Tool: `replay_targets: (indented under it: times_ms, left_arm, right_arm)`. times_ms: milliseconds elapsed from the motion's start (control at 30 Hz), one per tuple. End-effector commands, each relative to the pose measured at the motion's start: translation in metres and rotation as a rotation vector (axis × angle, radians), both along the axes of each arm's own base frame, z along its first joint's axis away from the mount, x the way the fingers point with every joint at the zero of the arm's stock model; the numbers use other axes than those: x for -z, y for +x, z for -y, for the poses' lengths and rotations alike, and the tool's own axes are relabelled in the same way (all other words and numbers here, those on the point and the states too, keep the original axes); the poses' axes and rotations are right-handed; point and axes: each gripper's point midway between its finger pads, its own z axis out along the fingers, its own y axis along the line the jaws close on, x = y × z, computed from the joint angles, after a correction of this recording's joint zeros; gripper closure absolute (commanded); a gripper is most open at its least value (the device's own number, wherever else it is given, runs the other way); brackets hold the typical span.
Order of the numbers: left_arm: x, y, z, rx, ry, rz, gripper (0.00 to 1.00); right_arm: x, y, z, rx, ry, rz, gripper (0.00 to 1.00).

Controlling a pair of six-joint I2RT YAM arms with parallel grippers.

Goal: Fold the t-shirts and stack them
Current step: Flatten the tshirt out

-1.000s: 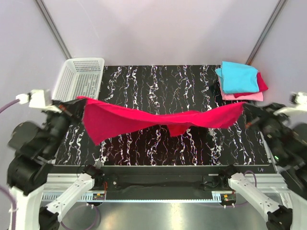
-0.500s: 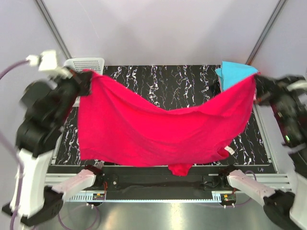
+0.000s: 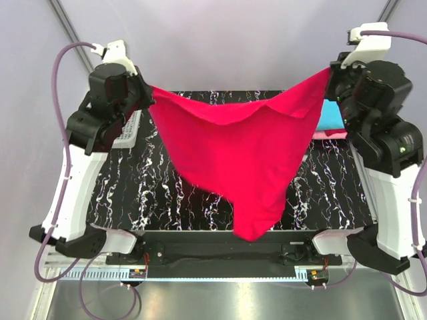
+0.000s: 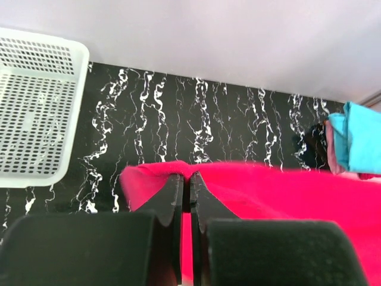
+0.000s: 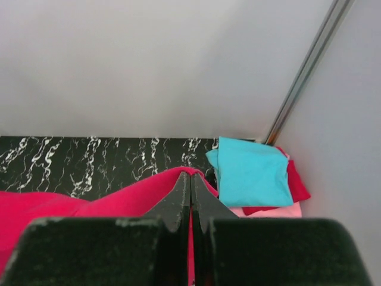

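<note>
My left gripper will next go down and outward, spread the hanging shirt and release its corner. The far tabletop (image 4: 121,89) beside the white basket is below and outward of it.
The crimson-red t-shirt (image 3: 240,150) hangs in the air between both raised arms, sagging to a point above the table's near edge. My left gripper (image 3: 148,95) is shut on its left corner; the left wrist view shows the jaws (image 4: 190,177) pinching the red cloth (image 4: 280,193). My right gripper (image 3: 328,75) is shut on its right corner, as the right wrist view (image 5: 191,175) shows with red cloth (image 5: 113,202) trailing left. A folded stack with the cyan shirt (image 5: 253,170) on top of dark red (image 5: 296,185) and pink (image 5: 268,210) ones lies at the far right.
A white mesh basket (image 4: 33,101) stands at the table's far left, partly behind the left arm in the top view (image 3: 128,127). The black marbled tabletop (image 3: 133,187) lies below the hanging shirt. Grey walls close off the back and sides.
The right arm has risen and both arms have moved toward the back, holding the red shirt off the table. It went from stretched high above the table to hanging in a deep sag.
</note>
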Motion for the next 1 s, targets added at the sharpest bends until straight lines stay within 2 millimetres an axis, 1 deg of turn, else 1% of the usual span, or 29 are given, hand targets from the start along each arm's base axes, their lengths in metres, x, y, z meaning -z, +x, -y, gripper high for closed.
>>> replay_targets:
  times_ms: [0,33,67,100,133,167,200,233,267,300,333,367,400,433,500,533,600,633,667,700,733,767,800,833,867,900,933,967]
  left_arm:
    - [-0.055,-0.039,-0.027,-0.046,-0.060,0.168,1.00]
    - [-0.051,-0.046,-0.029,-0.043,-0.058,0.165,1.00]
    - [-0.052,-0.053,-0.032,-0.040,-0.063,0.175,1.00]
    - [-0.061,-0.070,-0.037,-0.028,-0.079,0.207,1.00]
    - [-0.057,-0.075,-0.036,-0.014,-0.079,0.205,1.00]
    - [-0.057,-0.082,-0.037,0.000,-0.081,0.210,1.00]
    - [-0.062,-0.097,-0.037,0.031,-0.093,0.237,1.00]
    - [-0.056,-0.101,-0.036,0.047,-0.092,0.226,1.00]
    - [-0.056,-0.108,-0.035,0.066,-0.098,0.232,1.00]
    - [-0.057,-0.121,-0.033,0.108,-0.109,0.247,1.00]
    - [-0.056,-0.127,-0.031,0.130,-0.111,0.254,1.00]
    - [-0.049,-0.130,-0.029,0.152,-0.107,0.240,1.00]
    - [-0.048,-0.137,-0.022,0.204,-0.111,0.241,1.00]
    - [-0.049,-0.145,-0.020,0.238,-0.096,0.253,1.00]
    - [-0.049,-0.153,-0.018,0.276,-0.089,0.253,1.00]
    - [-0.054,-0.161,-0.015,0.310,-0.084,0.272,1.00]
    - [-0.058,-0.166,-0.015,0.328,-0.079,0.283,1.00]
    - [-0.063,-0.168,-0.017,0.323,-0.076,0.300,1.00]
    - [-0.064,-0.165,-0.018,0.309,-0.075,0.298,1.00]
    - [-0.065,-0.160,-0.027,0.251,-0.069,0.301,1.00]
    - [-0.066,-0.155,-0.031,0.215,-0.071,0.297,1.00]
    - [-0.064,-0.147,-0.036,0.167,-0.075,0.284,1.00]
    - [-0.057,-0.128,-0.044,0.071,-0.084,0.245,1.00]
    - [-0.048,-0.116,-0.048,0.012,-0.090,0.211,1.00]
    - [-0.039,-0.104,-0.051,-0.043,-0.097,0.180,1.00]
    - [-0.022,-0.079,-0.056,-0.137,-0.079,0.132,1.00]
    - [0.002,-0.061,-0.051,-0.179,-0.106,0.072,1.00]
    - [0.019,-0.045,-0.046,-0.202,-0.107,0.029,1.00]
  right_arm:
    - [-0.063,-0.050,0.035,0.055,0.031,0.203,1.00]
    - [-0.068,-0.062,0.044,0.071,0.031,0.223,1.00]
    - [-0.071,-0.068,0.048,0.078,0.016,0.232,1.00]
    - [-0.074,-0.076,0.053,0.082,0.015,0.246,1.00]
    - [-0.078,-0.089,0.059,0.081,0.022,0.267,1.00]
    - [-0.081,-0.097,0.060,0.066,0.017,0.279,1.00]
    - [-0.082,-0.103,0.063,0.061,0.018,0.287,1.00]
    - [-0.086,-0.115,0.065,0.038,0.024,0.310,1.00]
    - [-0.085,-0.123,0.067,0.030,0.024,0.312,1.00]
    - [-0.088,-0.135,0.072,0.024,0.031,0.330,1.00]
    - [-0.088,-0.141,0.073,0.012,0.033,0.336,1.00]
    - [-0.088,-0.146,0.072,-0.009,0.032,0.342,1.00]
    - [-0.090,-0.158,0.075,-0.022,0.041,0.361,1.00]
    - [-0.090,-0.162,0.074,-0.041,0.040,0.370,1.00]
    - [-0.093,-0.172,0.075,-0.058,0.048,0.389,1.00]
    - [-0.095,-0.179,0.076,-0.073,0.053,0.403,1.00]
    - [-0.097,-0.181,0.074,-0.089,0.056,0.409,1.00]
    - [-0.098,-0.182,0.070,-0.115,0.055,0.413,1.00]
    - [-0.098,-0.180,0.067,-0.122,0.056,0.414,1.00]
    - [-0.097,-0.174,0.063,-0.131,0.053,0.406,1.00]
    - [-0.097,-0.168,0.058,-0.140,0.054,0.404,1.00]
    - [-0.088,-0.153,0.050,-0.144,0.050,0.367,1.00]
    - [-0.081,-0.139,0.043,-0.148,0.046,0.343,1.00]
    - [-0.086,-0.128,0.039,-0.138,0.062,0.376,1.00]
    - [-0.056,-0.095,0.023,-0.142,0.035,0.297,1.00]
    - [-0.042,-0.074,0.015,-0.133,0.029,0.265,1.00]
    - [-0.036,-0.055,0.009,-0.113,0.041,0.260,1.00]
    - [-0.004,-0.028,-0.004,-0.112,0.023,0.181,1.00]
